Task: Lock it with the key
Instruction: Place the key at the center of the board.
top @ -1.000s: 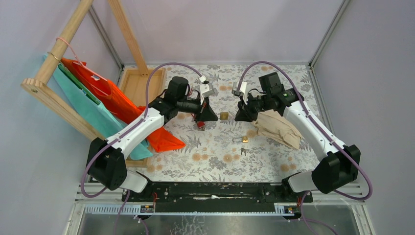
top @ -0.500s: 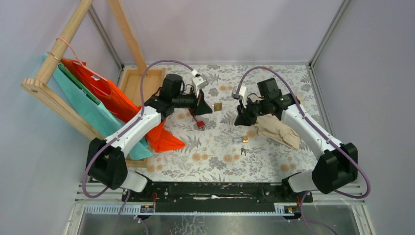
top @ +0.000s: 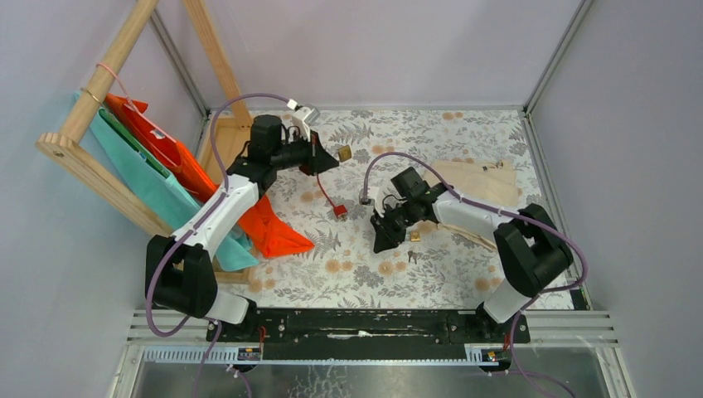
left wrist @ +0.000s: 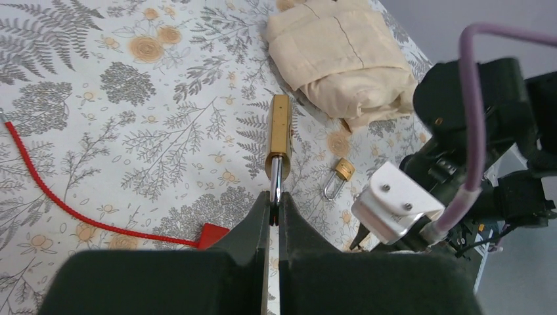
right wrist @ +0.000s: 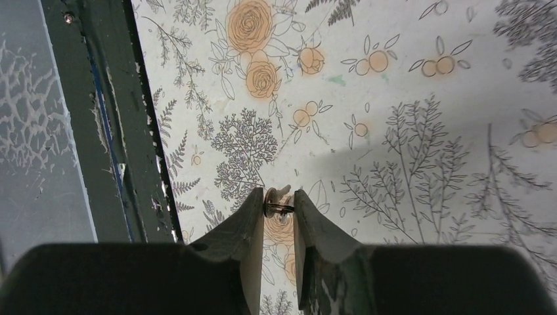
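Observation:
The key hangs over the printed orange rose with clear table around that rose, so next my right gripper will go down onto it and open its fingers.
The lock (top: 339, 211), a small red body with a thin red cable, lies on the floral table (top: 464, 274); its body (left wrist: 211, 234) and cable (left wrist: 66, 203) also show in the left wrist view. My left gripper (top: 330, 159) hangs above and behind it. That gripper (left wrist: 276, 200) is shut on the steel shackle of a brass padlock (left wrist: 279, 131), which sticks out from the fingertips. My right gripper (top: 380, 240) is low over the table, right of the lock. It (right wrist: 279, 201) is shut on two small metal keys (right wrist: 277, 199) on a ring.
A small brass padlock (top: 414, 236) and loose keys (top: 412, 256) lie beside my right gripper. A beige cloth (top: 481, 178) sits at the back right. A wooden rack (top: 91, 99) with orange and teal bags and a wooden tray (top: 225, 137) stand left. The table's near rail (right wrist: 105, 118) is close.
My left arm has carried the brass padlock back and to the left. My right arm has swung off the beige cloth, forward and left, down beside the small brass padlock.

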You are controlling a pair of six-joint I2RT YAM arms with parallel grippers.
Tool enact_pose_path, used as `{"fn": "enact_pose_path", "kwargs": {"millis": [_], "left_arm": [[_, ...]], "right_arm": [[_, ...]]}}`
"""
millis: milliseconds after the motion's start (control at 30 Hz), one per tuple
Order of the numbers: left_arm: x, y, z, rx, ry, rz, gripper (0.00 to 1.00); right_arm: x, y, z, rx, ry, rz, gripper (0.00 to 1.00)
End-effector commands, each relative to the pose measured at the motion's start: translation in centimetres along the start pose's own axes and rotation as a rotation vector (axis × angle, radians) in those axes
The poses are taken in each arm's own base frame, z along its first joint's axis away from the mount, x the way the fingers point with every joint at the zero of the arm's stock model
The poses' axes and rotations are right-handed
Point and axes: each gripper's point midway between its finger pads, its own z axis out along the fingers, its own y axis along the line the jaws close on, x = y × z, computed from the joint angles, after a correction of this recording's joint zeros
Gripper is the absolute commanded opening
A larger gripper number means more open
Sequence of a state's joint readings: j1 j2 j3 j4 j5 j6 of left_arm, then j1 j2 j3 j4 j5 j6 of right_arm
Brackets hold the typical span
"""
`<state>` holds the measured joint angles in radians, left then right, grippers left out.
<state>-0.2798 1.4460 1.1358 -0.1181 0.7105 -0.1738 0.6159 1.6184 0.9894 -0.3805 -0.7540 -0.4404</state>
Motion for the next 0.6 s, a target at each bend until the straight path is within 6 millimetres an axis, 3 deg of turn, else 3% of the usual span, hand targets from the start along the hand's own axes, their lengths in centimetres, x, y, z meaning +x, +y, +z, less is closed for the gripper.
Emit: {"fn": "enact_pose_path", "kwargs": {"millis": [0, 133, 333, 567], "left_arm": [[-2.4, -0.5, -0.6, 0.025, -0.091, 0.031, 0.02], [-2.0, -0.9, -0.6, 0.053, -0.089, 0.038, 0.03], [-0.9, -0.7, -0.1, 0.078, -0.059, 0.025, 0.03], [0.7, 0.2, 1.1, 0.070, -0.012, -0.020, 0.03]], "right_arm": [[-0.4, 0.3, 1.3, -0.036, -0.028, 0.009, 0.08], [1.5, 0.4, 2.3, -0.074, 0.022, 0.063, 0.17], [1.9, 0.5, 2.8, -0.097, 0.039, 0.093, 0.28], [0.6, -0.1, 1.2, -0.023, 0.032, 0.009, 0.67]]}}
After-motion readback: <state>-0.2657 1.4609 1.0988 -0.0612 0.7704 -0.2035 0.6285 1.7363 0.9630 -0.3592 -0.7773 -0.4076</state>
